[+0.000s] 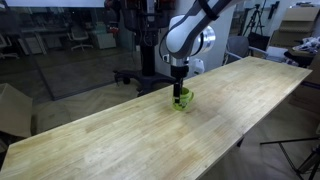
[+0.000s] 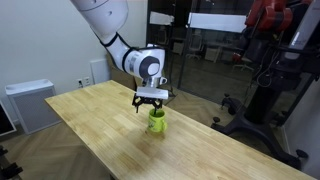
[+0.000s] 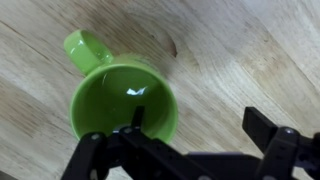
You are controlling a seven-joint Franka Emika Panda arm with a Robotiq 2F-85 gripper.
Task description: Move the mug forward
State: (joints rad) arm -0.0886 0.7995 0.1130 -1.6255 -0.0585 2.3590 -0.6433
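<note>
One finger already reaches inside the mug and the other is outside over bare wood, so my gripper will next go down slightly and close on the side of the mug's rim [image 2: 150, 114] [image 3: 175, 108].
The lime-green mug [image 1: 183, 101] stands upright on the long light-wood table [image 1: 120, 140], near its far edge; it shows in both exterior views [image 2: 158, 122]. My gripper [image 1: 180, 89] [image 2: 151, 100] hangs straight down right over it. In the wrist view the mug [image 3: 110, 95] is seen from above, empty, with its handle toward the upper left. My gripper [image 3: 200, 120] is open: one finger reaches inside the mug by the rim wall, and the other is outside over bare wood. The fingers do not press the wall.
The table's [image 2: 100, 140] far long edge runs close to the mug. A cardboard box [image 1: 12, 108] stands off one end, a white cabinet [image 2: 28, 103] off the other. Black stands and equipment [image 2: 275, 70] are behind the table.
</note>
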